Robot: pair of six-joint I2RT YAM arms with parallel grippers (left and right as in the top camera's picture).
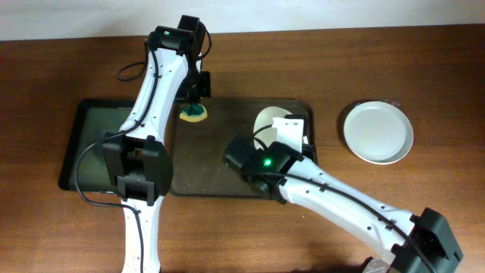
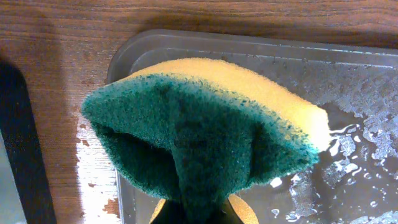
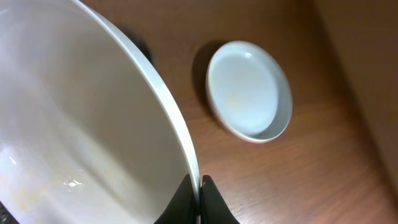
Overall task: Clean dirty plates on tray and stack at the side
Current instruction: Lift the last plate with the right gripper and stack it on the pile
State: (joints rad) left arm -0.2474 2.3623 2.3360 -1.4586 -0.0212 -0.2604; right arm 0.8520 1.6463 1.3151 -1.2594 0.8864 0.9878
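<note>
The second white plate [image 1: 378, 133] [image 3: 247, 90] is below my right gripper and to its right in the overhead view, so I will carry the rim of the white plate over it, lower it and let go.
My left gripper [image 1: 194, 106] is shut on a yellow sponge with a green scrub face [image 1: 193, 114], held over the back left of the dark brown tray [image 1: 204, 163]; in the left wrist view the sponge [image 2: 205, 124] fills the frame above the wet tray [image 2: 348, 81]. My right gripper [image 3: 200, 182] is shut on the rim of a white plate [image 3: 74, 124], which shows partly under the arm on the tray's right part [image 1: 267, 120]. A second white plate [image 1: 378, 132] lies on the table to the right, also in the right wrist view [image 3: 250, 90]. A third plate is not visible.
A smaller black tray with greenish inside [image 1: 95, 144] lies left of the brown tray. Both arms cross over the trays. Wooden table [image 1: 424, 68] all round; a pale wall edge runs along the back.
</note>
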